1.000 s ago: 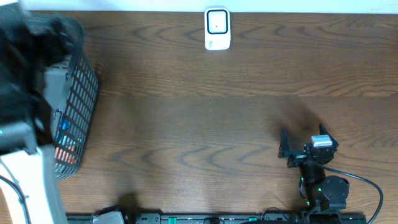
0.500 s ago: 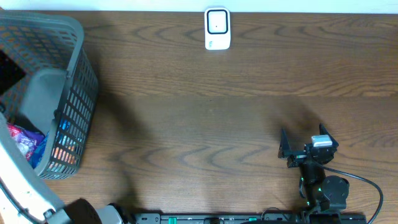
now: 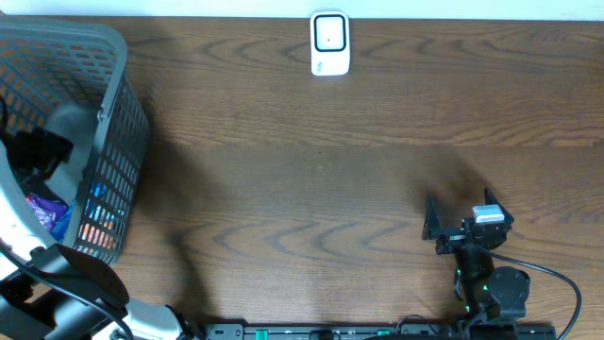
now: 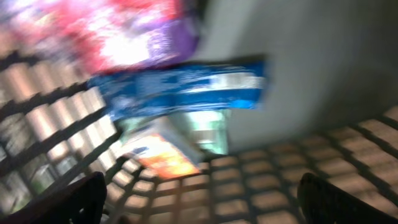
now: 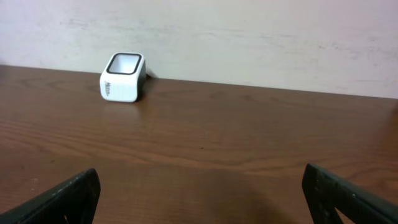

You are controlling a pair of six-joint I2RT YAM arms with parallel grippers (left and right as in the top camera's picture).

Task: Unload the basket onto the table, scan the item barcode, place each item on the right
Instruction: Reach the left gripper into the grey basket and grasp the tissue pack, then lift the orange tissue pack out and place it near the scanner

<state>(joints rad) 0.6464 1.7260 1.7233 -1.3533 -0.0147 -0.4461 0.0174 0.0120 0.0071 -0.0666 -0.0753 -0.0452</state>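
Observation:
My left gripper lowers back toward the basket's mesh side next and closes on the orange packet's orange part point(image 3: 97, 235) point(image 4: 166, 157). The orange packet lies uncovered beside that side, hence this move.
A grey mesh basket point(image 3: 118, 142) at the table's left edge holds the items. In the blurred left wrist view I see a blue packet point(image 4: 180, 90), a red and purple packet point(image 4: 124, 31) and an orange packet point(image 4: 165, 155). My left gripper point(image 3: 38, 151) is coming down over the basket, above the packets, open point(image 4: 199, 208) and holding nothing. The white barcode scanner point(image 3: 329, 42) stands at the far middle edge of the table, also seen as the scanner point(image 5: 123, 78) in the right wrist view. Well above the wood at the front right, my right gripper point(image 3: 460, 212) is open and empty point(image 5: 202, 199).
The basket's floor is still well below the left fingers. Bare brown table point(image 3: 311, 179) lies between the basket, the scanner and the right arm. A pale wall point(image 5: 249, 37) rises behind the scanner.
The left arm has swung across the basket, and its gripper is now coming down over it. The right arm has not moved.

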